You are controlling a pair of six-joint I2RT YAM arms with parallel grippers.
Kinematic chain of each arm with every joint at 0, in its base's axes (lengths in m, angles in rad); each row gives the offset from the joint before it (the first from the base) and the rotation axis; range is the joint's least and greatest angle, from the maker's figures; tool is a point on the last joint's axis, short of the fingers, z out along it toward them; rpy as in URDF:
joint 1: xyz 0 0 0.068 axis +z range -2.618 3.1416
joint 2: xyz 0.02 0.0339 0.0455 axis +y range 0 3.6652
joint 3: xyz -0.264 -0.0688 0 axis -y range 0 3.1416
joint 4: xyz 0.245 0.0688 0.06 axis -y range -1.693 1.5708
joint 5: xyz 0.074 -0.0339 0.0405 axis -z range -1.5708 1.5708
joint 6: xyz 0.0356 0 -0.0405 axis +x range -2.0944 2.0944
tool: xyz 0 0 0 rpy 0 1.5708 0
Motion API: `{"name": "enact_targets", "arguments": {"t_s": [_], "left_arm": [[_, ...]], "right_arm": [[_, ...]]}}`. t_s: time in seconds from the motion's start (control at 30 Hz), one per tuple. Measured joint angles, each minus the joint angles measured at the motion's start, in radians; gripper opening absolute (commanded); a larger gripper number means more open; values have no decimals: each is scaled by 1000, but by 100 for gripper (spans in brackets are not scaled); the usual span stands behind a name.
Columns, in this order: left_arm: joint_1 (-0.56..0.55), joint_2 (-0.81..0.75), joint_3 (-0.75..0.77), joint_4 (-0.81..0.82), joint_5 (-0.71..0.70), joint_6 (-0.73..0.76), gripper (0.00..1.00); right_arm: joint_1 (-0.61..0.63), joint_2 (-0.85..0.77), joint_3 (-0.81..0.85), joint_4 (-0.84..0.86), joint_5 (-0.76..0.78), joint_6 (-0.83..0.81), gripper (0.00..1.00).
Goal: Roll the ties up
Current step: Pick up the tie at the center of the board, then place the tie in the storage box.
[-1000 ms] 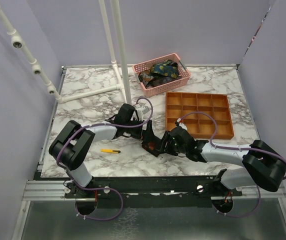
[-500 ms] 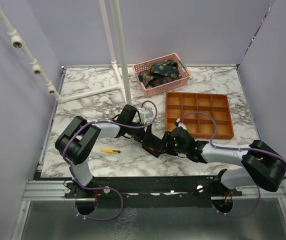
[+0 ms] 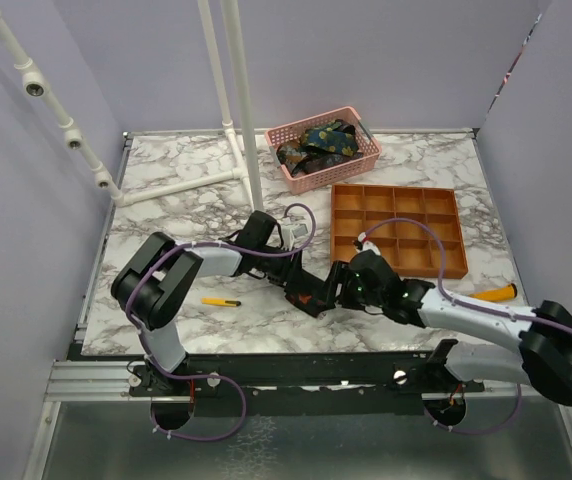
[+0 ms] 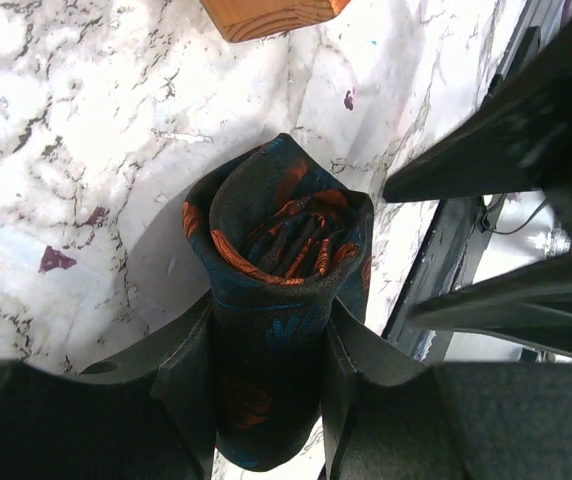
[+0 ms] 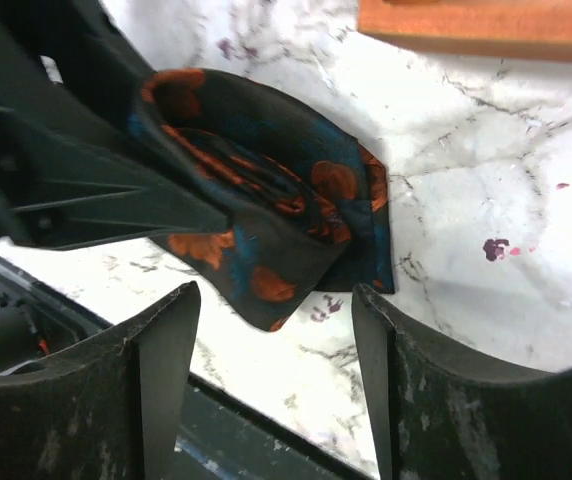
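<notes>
My left gripper will lift the roll next, carry it outward over the tray's nearest corner section (image 3: 345, 252) and lower it to let go, because that section is empty.
A dark tie with orange flowers, rolled into a stubby cylinder (image 4: 281, 230), stands near the table's front middle (image 3: 307, 291). My left gripper (image 4: 269, 325) is shut on the roll, one finger pressed flat on each side. In the right wrist view the same tie (image 5: 266, 200) sits just beyond my right gripper (image 5: 274, 305), which is open and touches nothing. From above, the left gripper (image 3: 299, 281) and the right gripper (image 3: 336, 290) face each other across the roll. More ties (image 3: 316, 143) lie heaped in the pink basket (image 3: 368, 148).
An orange compartment tray (image 3: 347, 225) sits right of centre, its corner close to the roll. A yellow utility knife (image 3: 221, 301) lies front left, and an orange-handled screwdriver (image 3: 494, 293) lies at the right edge. White pipe posts (image 3: 248, 110) rise at the back left.
My left gripper has closed onto the rolled tie. The right gripper has opened a little wider, and the right arm has shifted, uncovering the screwdriver.
</notes>
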Motion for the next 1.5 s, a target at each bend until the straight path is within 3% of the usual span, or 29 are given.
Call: {"name": "enact_targets", "arguments": {"t_s": [0.2, 0.37, 0.6, 0.73, 1.03, 1.27, 1.5], "left_arm": [[-5, -95, -31, -27, -61, -59, 0], [-5, -286, -35, -21, -133, -168, 0], [-24, -406, 113, 63, -243, -351, 0], [-72, -364, 212, 119, -298, -447, 0], [-172, -63, 360, 192, -348, -608, 0], [-174, 92, 432, 74, -393, -623, 0], [-161, 144, 512, -32, -412, -598, 0]], "right_arm": [[-35, -253, 116, -262, 96, -45, 70], [-124, -426, 177, -443, 235, -49, 70], [-150, -555, 211, -650, 426, -41, 69], [-150, -595, 214, -713, 477, -35, 69], [-150, -705, 216, -812, 502, 8, 69], [-150, -713, 229, -837, 502, 23, 69], [-150, -725, 229, -840, 502, 23, 69]]}}
